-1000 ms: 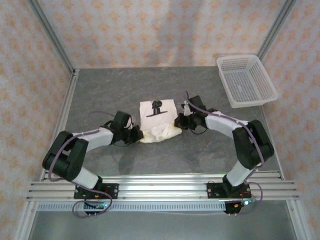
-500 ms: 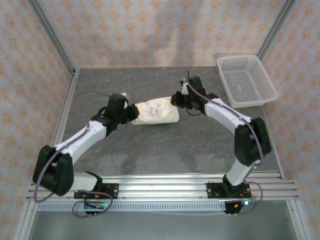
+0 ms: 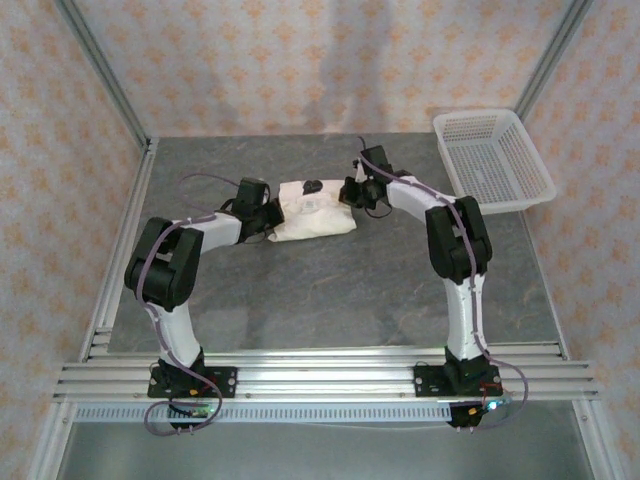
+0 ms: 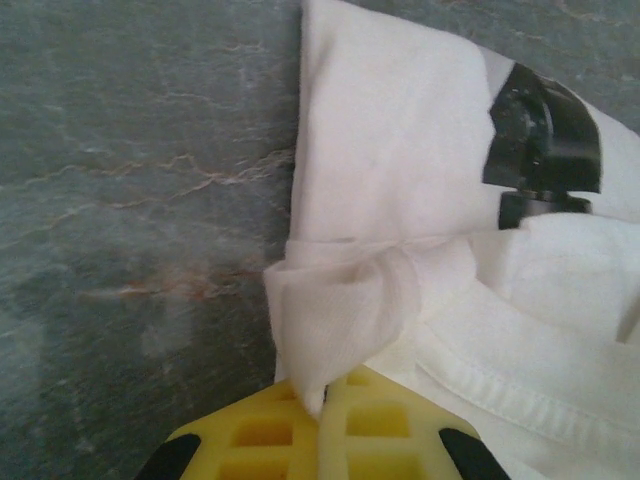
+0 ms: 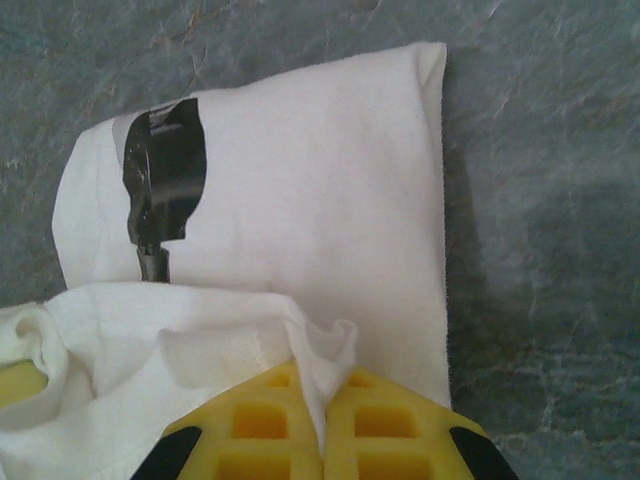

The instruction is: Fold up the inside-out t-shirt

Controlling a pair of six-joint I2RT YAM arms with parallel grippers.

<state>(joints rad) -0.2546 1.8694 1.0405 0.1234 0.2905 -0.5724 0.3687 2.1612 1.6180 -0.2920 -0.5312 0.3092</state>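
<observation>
My left gripper slides the pinched fold outward next and releases it, since bare grey tabletop lies free that way, beyond the bundle's far edge.
The inside-out t-shirt (image 3: 315, 215) lies as a small white folded bundle in the middle of the grey table. My left gripper (image 3: 272, 217) is at its left edge and shut on a bunched fold of the cloth; in the left wrist view the yellow fingertips (image 4: 325, 400) pinch the t-shirt (image 4: 400, 150). My right gripper (image 3: 350, 195) is at the bundle's right far corner, also shut on cloth. In the right wrist view its fingertips (image 5: 325, 400) clamp a fold of the t-shirt (image 5: 320, 170). A dark patch (image 5: 165, 170) lies on the cloth.
A white plastic mesh basket (image 3: 492, 160) stands at the far right of the table. The grey tabletop (image 3: 330, 290) stretches bare between the shirt and the arm bases. Patterned walls close in the left, right and far sides.
Both grippers have carried the shirt's near edge toward the far side, folding it over. The arms now reach further out and the bundle sits further back.
</observation>
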